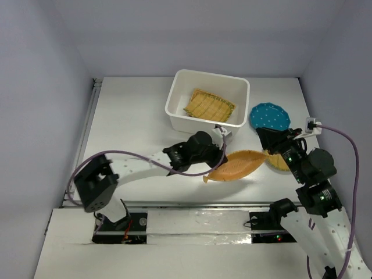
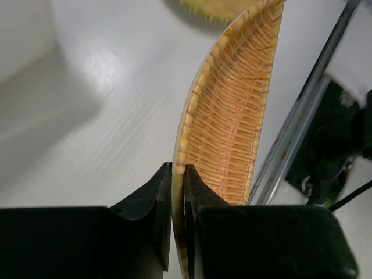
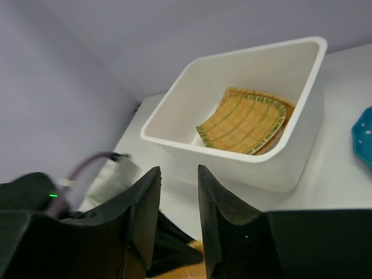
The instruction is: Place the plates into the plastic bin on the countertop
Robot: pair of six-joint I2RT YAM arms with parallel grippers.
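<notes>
I will lift my left gripper outward over the bin's near side, and then I will lower the leaf-shaped plate onto the wicker plates inside [image 1: 210, 106].
The white plastic bin [image 1: 176, 96] stands at the back middle of the countertop [image 1: 128, 122] and holds wicker plates [image 1: 210, 106]; the bin [image 3: 232, 152] and those plates [image 3: 244, 121] also show in the right wrist view. My left gripper [image 1: 221, 158] is shut on the rim of the leaf-shaped wicker plate [image 1: 238, 165]; the left wrist view shows its jaws [image 2: 178, 171] pinching that plate [image 2: 232, 128] on edge. My right gripper [image 1: 266, 139] is open and empty [image 3: 177, 180], above a round wicker plate [image 1: 279, 163] that it partly hides. The teal dotted plate [image 1: 269, 116] lies right of the bin.
A metal rail [image 1: 192, 204] runs along the near edge and another [image 1: 87, 128] along the left side. Purple walls close in the back and sides. A purple cable [image 1: 343, 145] loops off the right arm.
</notes>
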